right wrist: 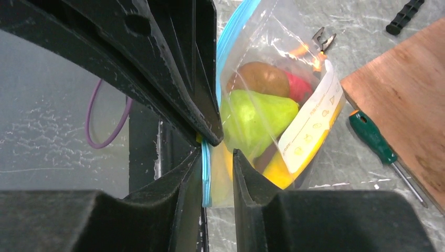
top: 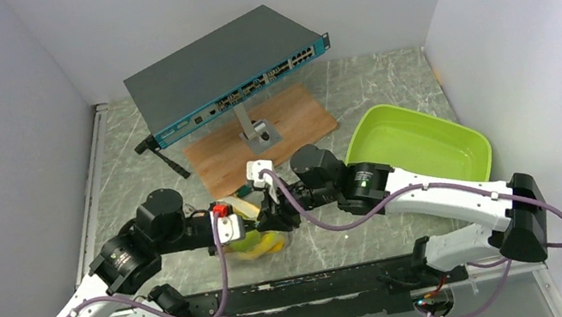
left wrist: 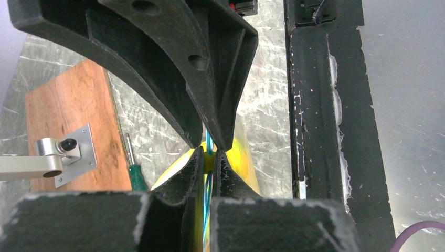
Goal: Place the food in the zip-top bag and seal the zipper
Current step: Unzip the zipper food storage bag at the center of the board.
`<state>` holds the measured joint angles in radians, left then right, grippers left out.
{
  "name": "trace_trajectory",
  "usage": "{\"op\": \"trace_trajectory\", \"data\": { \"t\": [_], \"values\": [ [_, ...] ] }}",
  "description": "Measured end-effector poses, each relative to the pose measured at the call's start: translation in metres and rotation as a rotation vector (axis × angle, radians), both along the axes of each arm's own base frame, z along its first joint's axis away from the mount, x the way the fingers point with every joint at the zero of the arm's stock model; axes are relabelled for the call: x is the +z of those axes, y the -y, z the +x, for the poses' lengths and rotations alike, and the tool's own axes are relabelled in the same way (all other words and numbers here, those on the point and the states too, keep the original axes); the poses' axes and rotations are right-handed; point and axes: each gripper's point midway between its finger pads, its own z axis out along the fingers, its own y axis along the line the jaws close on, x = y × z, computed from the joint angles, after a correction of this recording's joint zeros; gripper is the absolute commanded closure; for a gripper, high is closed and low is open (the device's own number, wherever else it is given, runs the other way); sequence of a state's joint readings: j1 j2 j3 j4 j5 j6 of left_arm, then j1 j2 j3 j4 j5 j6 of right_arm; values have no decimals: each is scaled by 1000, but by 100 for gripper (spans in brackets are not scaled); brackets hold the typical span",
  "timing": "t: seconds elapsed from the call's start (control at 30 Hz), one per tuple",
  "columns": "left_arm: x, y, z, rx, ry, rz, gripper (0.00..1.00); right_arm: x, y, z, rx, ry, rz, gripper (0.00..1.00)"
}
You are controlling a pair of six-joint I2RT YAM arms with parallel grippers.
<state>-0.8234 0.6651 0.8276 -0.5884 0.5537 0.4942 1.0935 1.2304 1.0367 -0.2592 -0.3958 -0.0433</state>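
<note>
My left gripper should slide along the zipper to the left in the top view and let go of its yellow slider, because the zipper's remaining part (left wrist: 207, 195) is on that side.
The zip-top bag (right wrist: 273, 63) hangs between both grippers, near the front of the table (top: 262, 242). Through its clear film show the food: a green pear (right wrist: 257, 118), a brown round fruit (right wrist: 261, 79), a reddish piece (right wrist: 299, 86) and a yellow banana (right wrist: 281, 173). My left gripper (left wrist: 208, 153) is shut on the teal-blue zipper (left wrist: 209, 139). My right gripper (right wrist: 216, 155) faces it from the other side. Its jaws straddle the zipper (right wrist: 205, 173), which lies against one finger while the other finger stands off it.
A lime-green tray (top: 419, 143) sits at the right. A network switch (top: 227, 72) on a stand rises over a wooden board (top: 289, 122) at the back. A green-handled screwdriver (right wrist: 372, 136) lies beside the board. A black rail (left wrist: 309, 105) runs along the near edge.
</note>
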Motion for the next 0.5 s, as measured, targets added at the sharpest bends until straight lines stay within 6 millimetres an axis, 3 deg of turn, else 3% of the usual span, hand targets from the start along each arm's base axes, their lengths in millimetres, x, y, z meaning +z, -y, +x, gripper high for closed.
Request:
{"op": "trace_trajectory", "data": {
  "t": [0.13,0.37,0.5],
  "values": [
    [-1,1,2,3,-4,9,100,2,-3,1,15,8,-9,100],
    [-5,2,12,34,-13,47,100,-4,-2,5,-54,42,-22,100],
    [-6,7,13,25,-16,52,100,-4,11,6,-171,128,5,100]
  ]
}}
